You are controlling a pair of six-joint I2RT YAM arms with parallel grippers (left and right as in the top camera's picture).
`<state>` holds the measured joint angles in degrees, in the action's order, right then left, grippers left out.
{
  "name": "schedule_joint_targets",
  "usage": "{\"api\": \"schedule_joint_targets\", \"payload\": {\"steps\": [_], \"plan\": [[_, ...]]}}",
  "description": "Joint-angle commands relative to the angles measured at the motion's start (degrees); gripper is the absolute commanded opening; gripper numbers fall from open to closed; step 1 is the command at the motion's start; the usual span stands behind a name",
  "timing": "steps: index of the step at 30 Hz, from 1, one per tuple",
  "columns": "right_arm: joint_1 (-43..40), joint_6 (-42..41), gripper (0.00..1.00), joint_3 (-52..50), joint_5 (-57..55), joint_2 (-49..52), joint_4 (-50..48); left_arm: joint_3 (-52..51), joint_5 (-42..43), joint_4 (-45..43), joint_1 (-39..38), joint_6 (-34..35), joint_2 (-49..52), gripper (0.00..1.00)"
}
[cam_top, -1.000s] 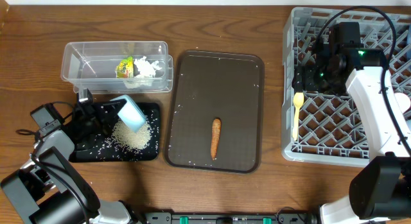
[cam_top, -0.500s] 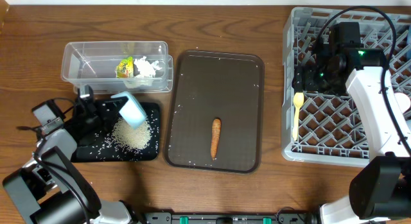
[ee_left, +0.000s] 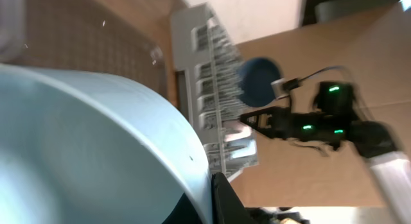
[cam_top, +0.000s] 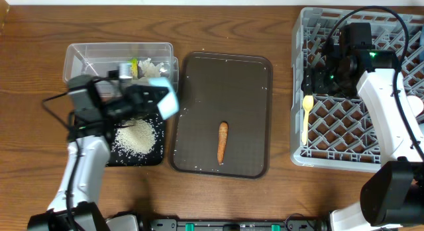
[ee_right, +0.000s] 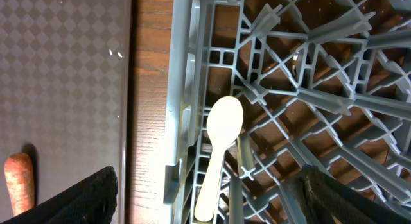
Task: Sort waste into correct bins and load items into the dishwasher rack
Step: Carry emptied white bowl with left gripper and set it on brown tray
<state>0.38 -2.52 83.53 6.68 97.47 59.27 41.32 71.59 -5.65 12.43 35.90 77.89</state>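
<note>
The bowl [cam_top: 166, 103] should go on the brown tray [cam_top: 229, 98] beyond the carrot, because that part of the tray is empty. My left gripper needs to move down toward the right in the overhead view next and let go of it there.
My left gripper [cam_top: 154, 98] is shut on the rim of the small light blue bowl [cam_top: 166, 103], held up between the black tray [cam_top: 156, 155] and the brown serving tray [cam_top: 225, 79]. The light blue bowl fills the lower left of the left wrist view. A heap of rice [cam_top: 136, 137] lies on the black tray. The clear tub [cam_top: 79, 65] holds the yellow-green wrapper [cam_top: 134, 64] and white tissue [cam_top: 152, 67]. The carrot stick [cam_top: 222, 141] lies on the brown tray. My right gripper [cam_top: 317, 82] is open above the grey rack [cam_top: 298, 112]; the pale yellow spoon [ee_right: 215, 153] lies in the rack below it.
The dark blue bowl [ee_left: 258, 79] shows in the rack in the left wrist view. Stray rice grains dot the black tray and the brown tray's rim. The carrot's tip [ee_right: 19, 182] shows at the right wrist view's left edge.
My left arm has swung up and to the right, carrying the light blue bowl from over the rice on the black tray toward the brown tray. The right arm has not moved.
</note>
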Motion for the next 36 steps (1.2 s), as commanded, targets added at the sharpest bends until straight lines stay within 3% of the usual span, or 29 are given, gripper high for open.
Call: {"api": "schedule_joint_targets", "payload": {"steps": [1,10,17,30,36], "plan": [[0.0,-0.2,0.88,0.8,0.4,-0.8,-0.3,0.5,-15.4,0.0,-8.9,0.1,-0.4,0.06],[0.0,-0.2,0.88,0.8,0.4,-0.8,-0.3,7.8,-41.6,5.7,-26.8,-9.6,-0.3,0.06],[0.0,-0.2,0.88,0.8,0.4,-0.8,-0.5,9.6,-63.2,4.3,-36.3,-17.0,3.7,0.06],[0.2,-0.2,0.88,0.8,0.4,-0.8,-0.5,9.6,-64.8,-11.6,-44.7,-18.6,20.0,0.06],[0.2,-0.2,0.88,0.8,0.4,-0.8,-0.7,9.6,-64.8,-12.1,-45.8,-18.5,21.2,0.06]]}}
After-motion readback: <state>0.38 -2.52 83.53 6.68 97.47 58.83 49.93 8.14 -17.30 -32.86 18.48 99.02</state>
